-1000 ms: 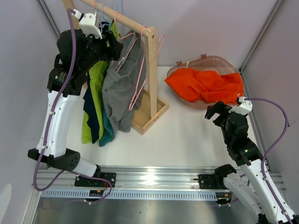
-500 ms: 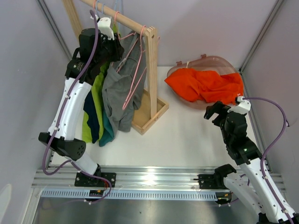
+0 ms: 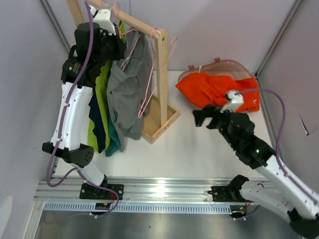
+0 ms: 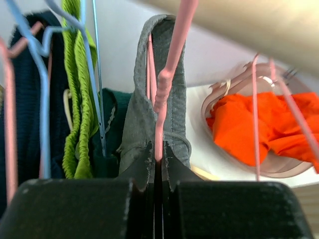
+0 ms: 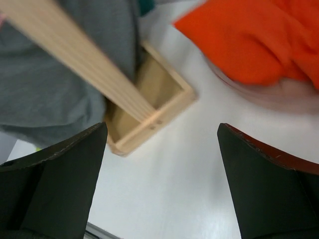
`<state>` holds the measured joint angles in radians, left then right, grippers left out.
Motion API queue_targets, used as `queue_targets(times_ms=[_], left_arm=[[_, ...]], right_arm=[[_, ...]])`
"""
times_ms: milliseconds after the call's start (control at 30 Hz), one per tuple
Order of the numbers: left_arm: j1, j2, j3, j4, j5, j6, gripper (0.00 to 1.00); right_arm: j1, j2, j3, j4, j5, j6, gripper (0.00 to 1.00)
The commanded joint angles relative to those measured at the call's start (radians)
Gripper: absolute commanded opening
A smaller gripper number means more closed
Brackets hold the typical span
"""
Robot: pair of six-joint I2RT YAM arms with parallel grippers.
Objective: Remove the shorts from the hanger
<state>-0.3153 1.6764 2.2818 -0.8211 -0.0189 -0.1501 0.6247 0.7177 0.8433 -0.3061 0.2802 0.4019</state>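
Observation:
My right gripper swings its open fingers past the rack post next, onto the grey shorts' loose bottom hem, which hangs to its left in the top view.
The grey shorts [image 3: 127, 94] hang on a pink hanger [image 4: 160, 94] near the right end of the wooden rack [image 3: 162, 74]. My left gripper [image 3: 119, 49] is up at the rail, shut on that hanger's wire just below its neck [image 4: 158, 154]. Lime green shorts [image 3: 102, 94], teal shorts [image 3: 113, 139] and dark navy shorts [image 3: 97, 124] hang to the left of the grey pair. Orange shorts [image 3: 219, 92] lie in a pink basin [image 3: 234, 64]. My right gripper [image 3: 199, 117] hovers open over the table between rack base and basin, holding nothing [image 5: 160, 127].
The rack's wooden box base [image 3: 162, 124] sits on the white table, seen close in the right wrist view [image 5: 149, 114]. Empty pink hangers [image 4: 254, 114] and a blue hanger [image 4: 42, 99] hang on the rail. Grey walls enclose the table on three sides.
My left gripper has closed on the pink hanger holding the grey shorts. My right arm has swung left from beside the basin toward the rack base, staying open.

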Motion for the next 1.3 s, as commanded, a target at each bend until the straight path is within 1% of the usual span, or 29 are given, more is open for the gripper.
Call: queue_targets(times_ms=[0, 33, 67, 100, 133, 167, 200, 233, 267, 300, 333, 433, 467, 500, 567, 633, 700, 800, 833, 967, 1000, 1033, 1100, 1133, 1200, 1233, 1267], left_arm=[[0.005, -0.064, 0.130, 0.066, -0.003, -0.042, 0.00], [0.005, -0.084, 0.130, 0.069, -0.003, -0.046, 0.00], [0.005, -0.092, 0.127, 0.068, 0.000, -0.051, 0.00], [0.005, -0.101, 0.125, 0.066, -0.001, -0.052, 0.00], [0.005, -0.109, 0.122, 0.063, 0.000, -0.055, 0.00], [0.005, -0.121, 0.117, 0.063, 0.000, -0.058, 0.00], [0.005, -0.127, 0.098, 0.062, 0.000, -0.060, 0.00], [0.005, -0.133, 0.087, 0.062, -0.001, -0.062, 0.00], [0.005, -0.150, 0.079, 0.066, -0.003, -0.062, 0.00], [0.005, -0.159, 0.033, 0.072, -0.004, -0.063, 0.00], [0.005, -0.173, 0.016, 0.080, -0.006, -0.065, 0.00], [0.005, -0.216, -0.062, 0.115, -0.006, -0.065, 0.00], [0.005, -0.221, -0.070, 0.117, -0.006, -0.062, 0.00], [0.005, -0.222, -0.073, 0.114, -0.007, -0.059, 0.00], [0.005, -0.222, -0.065, 0.111, -0.007, -0.054, 0.00], [0.005, -0.227, -0.061, 0.106, -0.009, -0.051, 0.00], [0.005, -0.231, -0.058, 0.103, -0.009, -0.049, 0.00], [0.005, -0.241, -0.047, 0.097, -0.001, -0.055, 0.00], [0.004, -0.244, -0.047, 0.093, 0.010, -0.062, 0.00], [0.005, -0.260, -0.048, 0.089, 0.011, -0.074, 0.00], [0.005, -0.267, -0.047, 0.088, 0.026, -0.077, 0.00], [0.005, -0.273, -0.048, 0.086, 0.040, -0.078, 0.00], [0.004, -0.282, -0.053, 0.085, 0.048, -0.085, 0.00], [0.005, -0.287, -0.051, 0.082, 0.050, -0.086, 0.00], [0.007, -0.290, -0.042, 0.073, 0.048, -0.089, 0.00], [0.007, -0.290, -0.038, 0.070, 0.047, -0.089, 0.00], [0.008, -0.290, -0.038, 0.069, 0.050, -0.089, 0.00]], right_arm=[[0.288, 0.171, 0.225, 0.125, 0.100, -0.142, 0.99], [0.361, 0.222, 0.341, 0.125, 0.203, -0.219, 0.99], [0.424, 0.323, 0.400, 0.136, 0.247, -0.251, 0.99], [0.513, 0.372, 0.459, 0.134, 0.275, -0.273, 0.99], [0.542, 0.423, 0.578, 0.131, 0.283, -0.287, 0.99], [0.569, 0.471, 0.633, 0.134, 0.284, -0.310, 0.99], [0.619, 0.558, 0.684, 0.142, 0.287, -0.320, 1.00], [0.647, 0.601, 0.776, 0.151, 0.287, -0.337, 0.99], [0.673, 0.642, 0.818, 0.177, 0.293, -0.372, 0.99], [0.713, 0.723, 0.858, 0.186, 0.297, -0.386, 0.99], [0.727, 0.767, 0.943, 0.188, 0.300, -0.393, 0.99], [0.773, 0.925, 1.075, 0.173, 0.315, -0.397, 0.99], [0.780, 0.959, 1.164, 0.154, 0.317, -0.397, 1.00], [0.790, 1.026, 1.206, 0.145, 0.323, -0.397, 0.99], [0.810, 1.083, 1.316, 0.113, 0.346, -0.397, 0.99], [0.822, 1.143, 1.362, 0.101, 0.376, -0.426, 0.99], [0.836, 1.163, 1.378, 0.102, 0.399, -0.434, 0.99], [0.842, 1.180, 1.347, 0.130, 0.467, -0.448, 0.99], [0.845, 1.187, 1.335, 0.159, 0.526, -0.471, 0.99], [0.845, 1.216, 1.292, 0.220, 0.657, -0.534, 0.99], [0.846, 1.220, 1.266, 0.246, 0.680, -0.554, 0.97], [0.845, 1.226, 1.251, 0.293, 0.718, -0.589, 0.84], [0.845, 1.232, 1.196, 0.407, 0.741, -0.627, 0.62], [0.846, 1.241, 1.182, 0.430, 0.760, -0.652, 0.42], [0.845, 1.255, 1.165, 0.455, 0.771, -0.655, 0.21], [0.846, 1.263, 1.163, 0.449, 0.778, -0.650, 0.00], [0.848, 1.275, 1.163, 0.438, 0.787, -0.625, 0.00]])
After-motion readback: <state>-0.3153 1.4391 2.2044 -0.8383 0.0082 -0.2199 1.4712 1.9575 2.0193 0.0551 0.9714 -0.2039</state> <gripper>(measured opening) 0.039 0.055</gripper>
